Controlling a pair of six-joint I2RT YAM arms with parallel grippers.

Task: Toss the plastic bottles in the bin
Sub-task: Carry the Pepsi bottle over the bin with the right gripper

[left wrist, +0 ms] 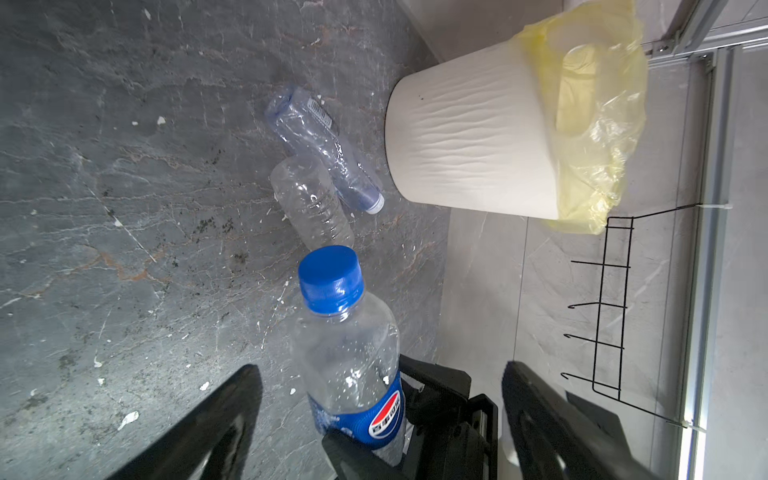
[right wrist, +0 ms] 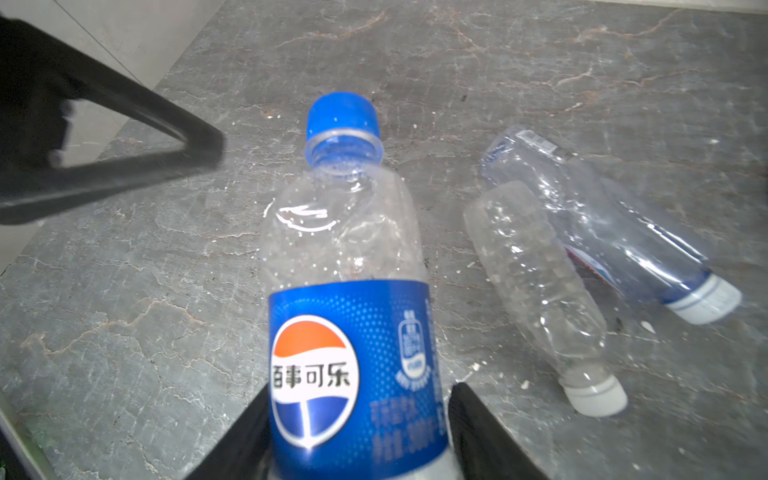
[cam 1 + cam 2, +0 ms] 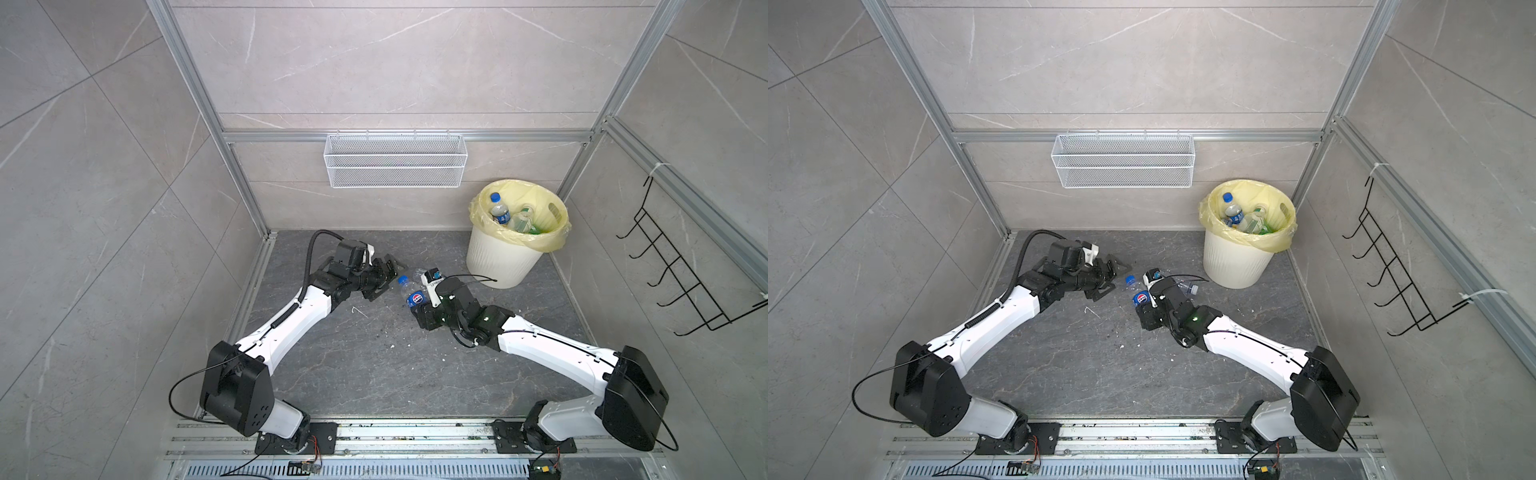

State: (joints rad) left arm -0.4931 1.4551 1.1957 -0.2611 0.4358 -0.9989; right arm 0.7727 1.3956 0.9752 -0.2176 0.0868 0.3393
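The bin's rim is higher than the bottle I am holding, so I will lift my right gripper up and outward over the bin's yellow-lined opening (image 3: 521,212) and let go of the bottle.
A clear plastic bottle (image 3: 411,293) (image 3: 1138,293) with a blue cap and blue label (image 2: 345,291) is held above the dark floor, my right gripper (image 2: 361,392) (image 3: 419,308) shut on its labelled lower half. My left gripper (image 1: 380,370) (image 3: 384,280) stands open by the cap end, its fingers (image 1: 232,407) apart from the bottle. Two clear bottles (image 1: 311,199) (image 1: 324,145) lie side by side on the floor near the bin (image 3: 498,257) (image 1: 469,137). The cream bin, lined with a yellow bag, holds several bottles (image 3: 500,210).
A white wire mesh basket (image 3: 395,160) hangs on the back wall and a black wire hook rack (image 3: 681,266) on the right wall. White crumbs (image 3: 390,345) dot the dark stone floor. Aluminium frame rails edge the floor.
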